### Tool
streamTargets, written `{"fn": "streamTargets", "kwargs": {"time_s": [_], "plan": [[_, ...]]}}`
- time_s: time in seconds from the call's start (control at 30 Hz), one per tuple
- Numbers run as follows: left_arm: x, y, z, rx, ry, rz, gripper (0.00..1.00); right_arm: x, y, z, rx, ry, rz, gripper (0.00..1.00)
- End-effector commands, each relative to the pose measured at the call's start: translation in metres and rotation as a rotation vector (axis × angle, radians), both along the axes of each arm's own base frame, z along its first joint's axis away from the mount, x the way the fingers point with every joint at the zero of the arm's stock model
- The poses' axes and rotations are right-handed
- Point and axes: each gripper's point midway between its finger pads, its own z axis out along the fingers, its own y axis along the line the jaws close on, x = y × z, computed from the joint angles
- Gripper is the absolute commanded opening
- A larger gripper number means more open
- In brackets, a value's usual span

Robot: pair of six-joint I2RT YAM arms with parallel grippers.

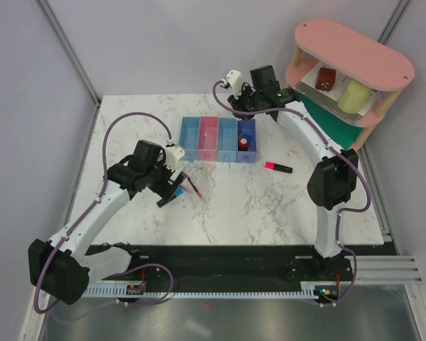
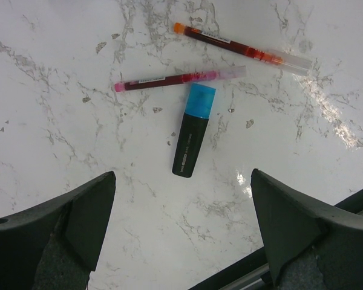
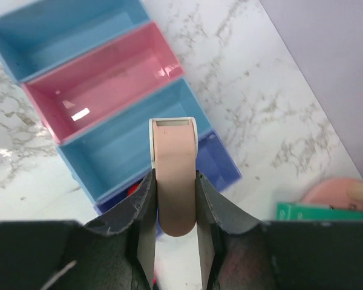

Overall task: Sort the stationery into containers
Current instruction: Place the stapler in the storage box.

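The pink bin [image 3: 95, 92] is empty, so my right gripper will next go to the left in the top view and lower over that bin to release the stapler [image 3: 174, 151].
My right gripper [image 3: 175, 178] is shut on a pinkish stapler, held above the joined containers, over the second light blue bin [image 3: 118, 145] and the darker blue bin [image 3: 216, 162]. The first light blue bin [image 3: 66, 30] and the pink bin [image 3: 103, 84] lie beyond. The darker blue bin [image 1: 247, 142] holds small red and blue items. My left gripper [image 2: 183, 187] hangs open over the table, just short of a black marker with a blue cap [image 2: 193, 136]. Two thin red pens [image 2: 181, 78] [image 2: 242, 48] lie past the marker. A pink-ended marker [image 1: 278, 168] lies right of the bins.
A pink oval two-tier shelf [image 1: 355, 57] stands at the back right with a green box at the bottom [image 1: 334, 121]. It carries a brown block [image 1: 325, 78] and a pale green cylinder [image 1: 353, 96]. A black rail [image 1: 220, 256] runs along the table's near edge.
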Motion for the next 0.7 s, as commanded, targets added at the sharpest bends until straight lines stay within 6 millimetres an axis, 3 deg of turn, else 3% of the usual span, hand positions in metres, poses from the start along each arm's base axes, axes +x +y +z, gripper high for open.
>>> {"fn": "streamTargets", "kwargs": {"time_s": [0.0,0.23,0.47,0.67], "plan": [[-0.008,0.008,0.007,0.035,-0.018,-0.043,1.00,0.011,0.032,0.008,0.053,-0.015,0.029,0.17],[-0.013,0.009,0.014,0.034,-0.022,-0.062,1.00,0.004,0.084,-0.027,0.033,0.015,0.104,0.17],[-0.017,0.011,0.015,0.036,-0.016,-0.070,1.00,0.000,0.114,-0.043,0.031,0.006,0.149,0.17],[-0.014,0.009,0.018,0.032,-0.017,-0.071,1.00,-0.009,0.129,-0.068,0.012,0.042,0.175,0.16]]}}
